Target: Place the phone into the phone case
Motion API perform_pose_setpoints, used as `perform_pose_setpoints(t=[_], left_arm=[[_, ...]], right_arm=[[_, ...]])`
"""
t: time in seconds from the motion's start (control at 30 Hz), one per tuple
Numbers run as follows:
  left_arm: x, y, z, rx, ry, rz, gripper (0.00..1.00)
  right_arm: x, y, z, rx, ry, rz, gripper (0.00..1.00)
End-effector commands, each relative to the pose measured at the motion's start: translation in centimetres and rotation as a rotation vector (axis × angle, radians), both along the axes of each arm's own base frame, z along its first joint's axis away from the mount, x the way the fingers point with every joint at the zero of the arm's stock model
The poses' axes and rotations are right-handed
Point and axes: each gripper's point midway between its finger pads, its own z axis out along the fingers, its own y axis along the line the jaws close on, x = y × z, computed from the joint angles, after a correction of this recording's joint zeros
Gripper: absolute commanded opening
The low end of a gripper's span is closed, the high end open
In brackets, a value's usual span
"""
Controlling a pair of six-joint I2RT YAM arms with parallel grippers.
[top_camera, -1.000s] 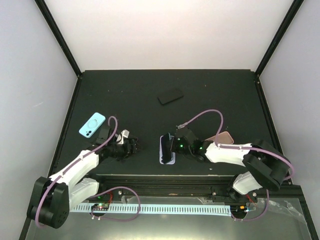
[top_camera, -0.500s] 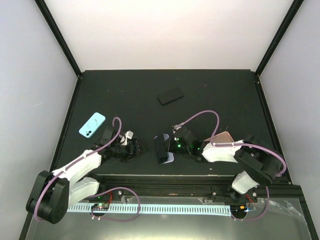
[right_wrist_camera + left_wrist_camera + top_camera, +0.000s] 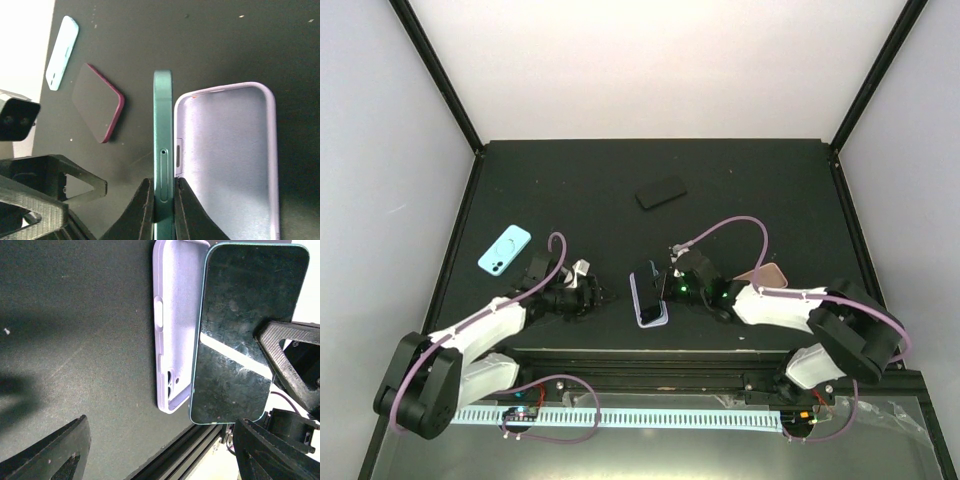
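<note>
The phone is on edge above the lavender case in my right gripper, so next I will lower it into the case's open inside and release it there.
The lavender phone case lies open side up near the table's front edge. It also shows in the left wrist view and the right wrist view. My right gripper is shut on the teal-edged phone and holds it on edge along one long side of the case. The phone's dark screen faces the left wrist camera. My left gripper is open and empty, a short way left of the case, with its fingers spread wide.
A dark phone lies at the back centre and shows a red edge in the right wrist view. A light blue case lies at the left. A pink case lies behind the right arm. The table's front rail runs just below the lavender case.
My left gripper has moved right toward the case. My right gripper has shifted the phone over the case and now holds it more upright at the case's side.
</note>
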Motion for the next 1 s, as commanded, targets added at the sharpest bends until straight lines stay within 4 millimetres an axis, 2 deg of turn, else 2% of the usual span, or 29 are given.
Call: perform_pose_setpoints(t=[0.0, 0.37, 0.63, 0.77, 0.97], left_arm=[[0.5, -1.0, 0.2, -0.032, -0.02, -0.021, 0.79], [1.3, -2.8, -1.8, -0.02, -0.002, -0.06, 0.76], [2.8, -3.7, -2.8, 0.006, -0.035, -0.065, 0.66], [3.5, -3.7, -3.6, 0.043, -0.05, -0.07, 0.61], [4.2, -3.8, -4.5, 0.054, -0.083, -0.075, 0.57]], right_arm=[[1.3, 0.4, 0.9, 0.009, -0.044, -0.011, 0.01], [1.3, 1.0, -2.5, -0.018, -0.008, 0.011, 0.01], [1.3, 1.1, -3.3, -0.013, -0.022, 0.04, 0.01], [0.6, 1.9, -4.3, 0.001, 0.021, 0.09, 0.01], [-0.7, 3.0, -4.7, 0.063, 0.063, 0.166, 0.01]])
